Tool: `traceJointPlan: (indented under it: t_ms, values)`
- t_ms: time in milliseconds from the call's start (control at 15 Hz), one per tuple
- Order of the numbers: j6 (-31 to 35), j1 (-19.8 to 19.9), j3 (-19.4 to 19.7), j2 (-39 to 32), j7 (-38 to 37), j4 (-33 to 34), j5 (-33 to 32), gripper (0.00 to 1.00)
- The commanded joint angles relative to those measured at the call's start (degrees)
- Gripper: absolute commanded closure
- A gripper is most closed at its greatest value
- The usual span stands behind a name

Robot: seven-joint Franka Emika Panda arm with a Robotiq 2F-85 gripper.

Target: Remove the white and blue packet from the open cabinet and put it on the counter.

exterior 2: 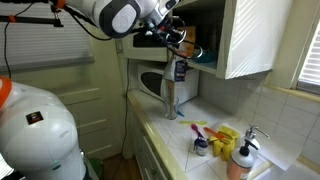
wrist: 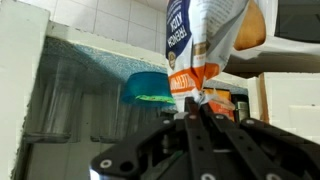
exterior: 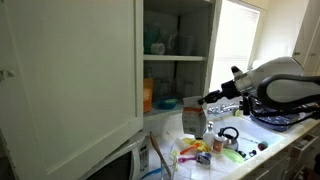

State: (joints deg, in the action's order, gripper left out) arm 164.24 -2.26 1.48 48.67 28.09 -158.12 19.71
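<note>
My gripper lowers the packet (exterior: pixel 195 118) next, tilts downward to the bare counter beside the colourful items and releases it, since the packet hangs clear of the cabinet.
My gripper (wrist: pixel 196 106) is shut on the crimped end of the white and blue packet (wrist: pixel 200 40), which has an orange-red patch on its front. In both exterior views the packet (exterior: pixel 195 118) (exterior 2: pixel 181 68) hangs from the gripper (exterior: pixel 207 98) (exterior 2: pixel 177 45), just outside the open cabinet (exterior: pixel 180 60) and above the counter (exterior 2: pixel 180 140). The large white cabinet door (exterior: pixel 70 70) stands open. The counter (exterior: pixel 285 150) runs below, strewn with small colourful items.
A teal bowl (exterior: pixel 166 103) (wrist: pixel 150 88) and an orange box (exterior: pixel 148 95) sit on the lower cabinet shelf. A microwave (exterior 2: pixel 150 83) (exterior: pixel 120 165) stands under the cabinet. Yellow items (exterior 2: pixel 222 140) and a soap bottle (exterior 2: pixel 240 160) lie near the sink tap (exterior 2: pixel 255 135).
</note>
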Motion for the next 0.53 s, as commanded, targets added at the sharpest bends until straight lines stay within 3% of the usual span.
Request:
traceJointPlan:
  t_ms: [0, 67, 267, 467]
  values:
    - [0.0, 0.0, 0.0, 0.0, 0.0, 0.0, 0.0, 0.98]
    - [-0.8, -2.8, 3.4, -1.5, -4.6, 1.1, -6.0, 0.98]
    - [-1.2, -4.8, 6.7, -6.2, -4.4, 2.5, -9.8, 0.98]
    - [-2.4, -9.8, 12.7, -10.9, -0.4, 2.7, -11.8, 0.98]
